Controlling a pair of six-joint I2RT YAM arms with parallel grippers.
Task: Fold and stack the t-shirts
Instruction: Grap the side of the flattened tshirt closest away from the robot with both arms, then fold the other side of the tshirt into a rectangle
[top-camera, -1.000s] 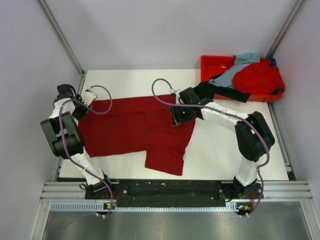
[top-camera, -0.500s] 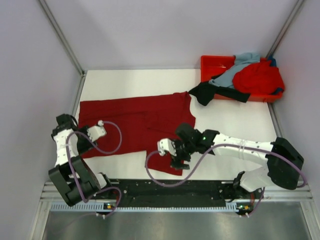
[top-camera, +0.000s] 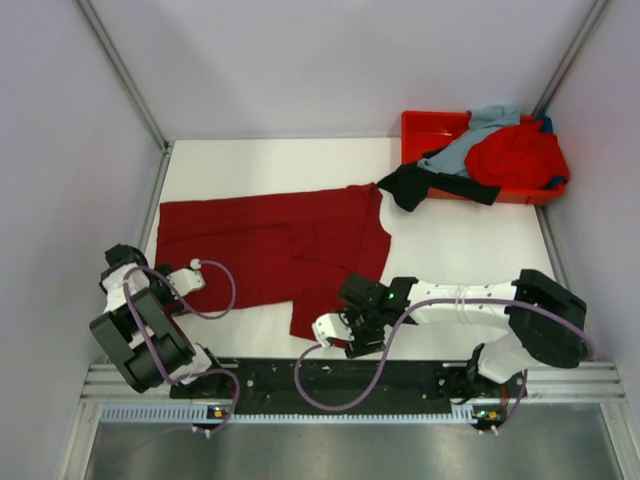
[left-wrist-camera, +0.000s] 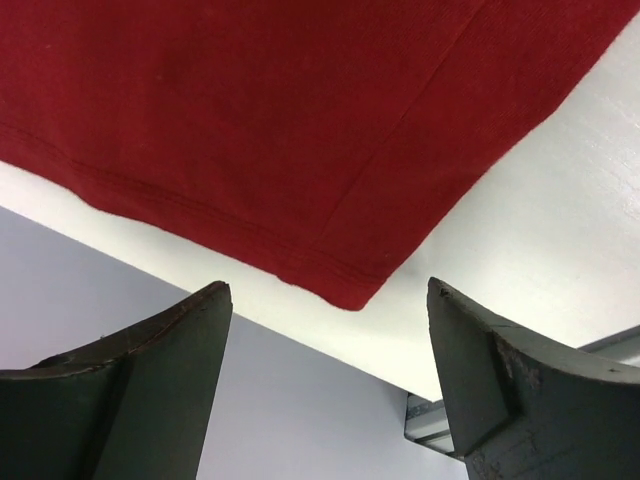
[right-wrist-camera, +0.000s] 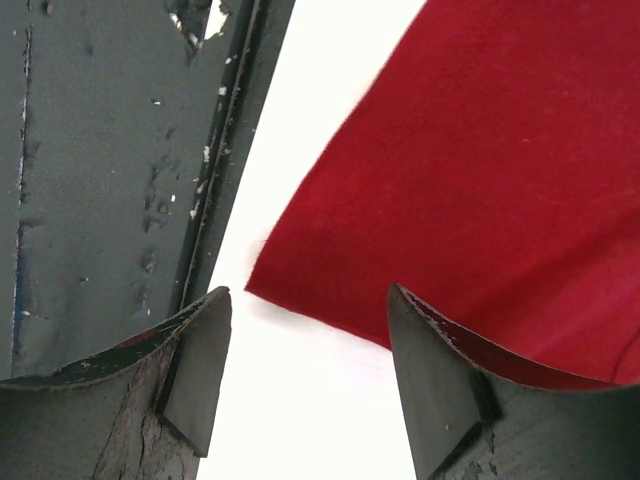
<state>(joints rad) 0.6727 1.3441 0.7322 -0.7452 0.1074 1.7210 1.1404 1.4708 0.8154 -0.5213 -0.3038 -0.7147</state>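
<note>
The crimson shirt's near corner (left-wrist-camera: 347, 292) lies below with its tip pointing between my fingers, so my left gripper will lower its open fingers around the corner and close them.
A dark crimson t-shirt (top-camera: 270, 255) lies spread flat on the white table. My left gripper (top-camera: 170, 292) is open and empty, low over the shirt's near-left corner, which shows between the jaws in the left wrist view (left-wrist-camera: 250, 120). My left gripper (left-wrist-camera: 328, 292) does not touch the cloth. My right gripper (top-camera: 345, 338) is open and empty at the shirt's near edge. In the right wrist view my right gripper (right-wrist-camera: 308, 295) straddles a corner of the crimson shirt (right-wrist-camera: 480, 180). A bright red shirt (top-camera: 515, 155), a pale grey-blue one (top-camera: 480, 130) and a black one (top-camera: 430, 185) are piled at the tray.
The orange-red plastic tray (top-camera: 425, 125) stands at the back right; the black shirt hangs out of it onto the table. The black base rail (right-wrist-camera: 100, 150) runs along the near table edge, close to my right gripper. Grey walls enclose the table.
Both arms have come back from the shirt's far edge to its near edge. The crimson shirt still lies flat, much as it did before.
</note>
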